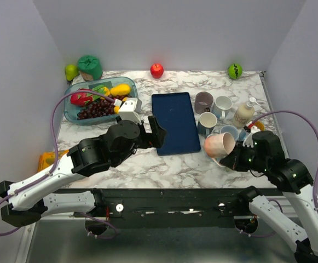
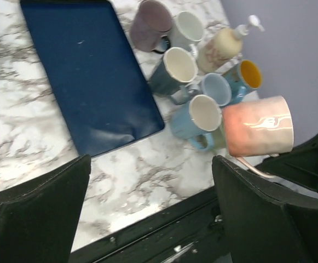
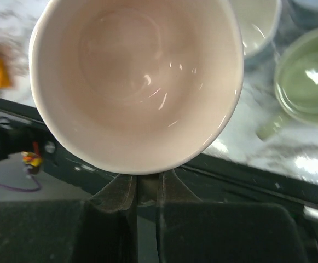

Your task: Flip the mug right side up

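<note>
I should next turn my right gripper to point down, lower the mug onto the bare marble by the table's front edge [image 1: 208, 174] and let go of it, because the mug's opening faces sideways.
A pink mug [image 1: 220, 145] hangs on its side just above the table's front right, in front of the other cups. My right gripper [image 1: 231, 160] is shut on its handle from the right. In the right wrist view the mug's [image 3: 137, 82] open mouth faces the camera, and my right gripper's [image 3: 146, 189] fingers pinch the thin handle under the rim. The left wrist view has the mug [image 2: 257, 126] side-on, handle underneath. My left gripper [image 1: 157, 131] hovers open over the near left edge of the blue tray [image 1: 175, 123], with nothing between its fingers [image 2: 49, 208].
Several upright mugs [image 1: 213, 112] and a soap bottle [image 1: 244, 114] crowd the table right of the tray. A clear bin of toy fruit [image 1: 93, 104] stands at the back left. A red apple [image 1: 156, 70] and green toys [image 1: 235, 70] line the back wall.
</note>
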